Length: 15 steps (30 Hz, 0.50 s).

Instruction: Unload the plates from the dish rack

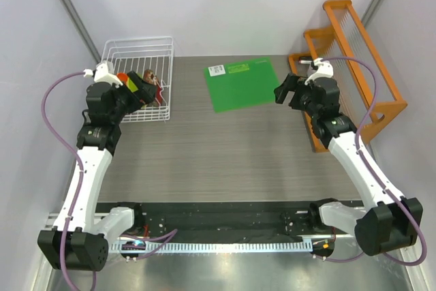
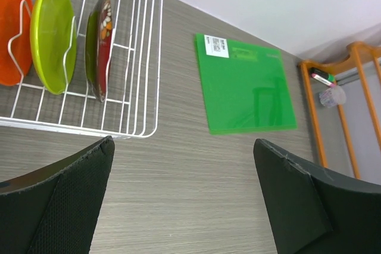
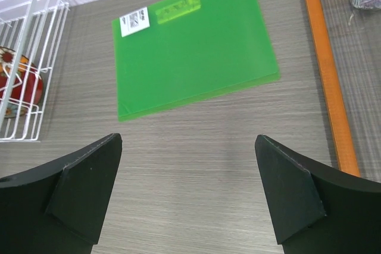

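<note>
Next, my left gripper lowers to the left in the wrist view onto the red plate's near rim (image 1: 157, 99) (image 2: 100, 90), since the plate stands below there. Gaps are on either side of that rim.
The white wire dish rack (image 1: 136, 52) stands at the back left. In the left wrist view the rack (image 2: 144, 57) holds three plates upright between its tines: orange (image 2: 11, 28), lime green (image 2: 52, 37) and red floral (image 2: 101, 46). A dark grey-blue plate does not show. My left gripper (image 1: 144, 90) hovers over the rack's near right corner, open and empty (image 2: 183, 147). My right gripper (image 1: 286, 92) is open and empty (image 3: 189, 141) above the table, by the right edge of the green mat. The red plate (image 3: 18, 84) also shows in the right wrist view.
A flat green mat (image 1: 242, 83) lies on the table at back centre. An orange wooden rack with clear slats (image 1: 354, 52) stands along the right side, a marker (image 2: 321, 77) on it. Grey walls close off the back and sides.
</note>
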### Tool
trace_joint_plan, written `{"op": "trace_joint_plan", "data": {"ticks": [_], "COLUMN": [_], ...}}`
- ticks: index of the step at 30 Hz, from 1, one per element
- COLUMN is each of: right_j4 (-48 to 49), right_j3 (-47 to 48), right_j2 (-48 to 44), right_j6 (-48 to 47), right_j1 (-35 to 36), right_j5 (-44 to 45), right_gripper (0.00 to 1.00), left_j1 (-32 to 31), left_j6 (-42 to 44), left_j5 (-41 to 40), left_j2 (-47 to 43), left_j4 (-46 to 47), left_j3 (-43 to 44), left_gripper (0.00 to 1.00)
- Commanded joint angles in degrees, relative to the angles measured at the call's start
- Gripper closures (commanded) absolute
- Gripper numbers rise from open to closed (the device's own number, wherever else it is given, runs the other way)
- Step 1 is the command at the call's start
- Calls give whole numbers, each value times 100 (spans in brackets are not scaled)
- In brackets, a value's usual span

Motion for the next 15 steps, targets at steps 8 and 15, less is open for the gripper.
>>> {"op": "trace_joint_plan", "data": {"ticks": [8,15], "right_j4": [42,-37], "right_j3": [415,485], "right_j2": [457,676], "right_j6": [-441,-512], "right_j1": [5,5], "right_j5": [155,305], "right_gripper": [1,0], "left_j1": [4,-4], "left_j6": [505,751], "left_j5": [21,-1139], "left_j2": [584,1419], "left_j4": [103,251], "left_j3": [478,926], "left_gripper": [0,0]}}
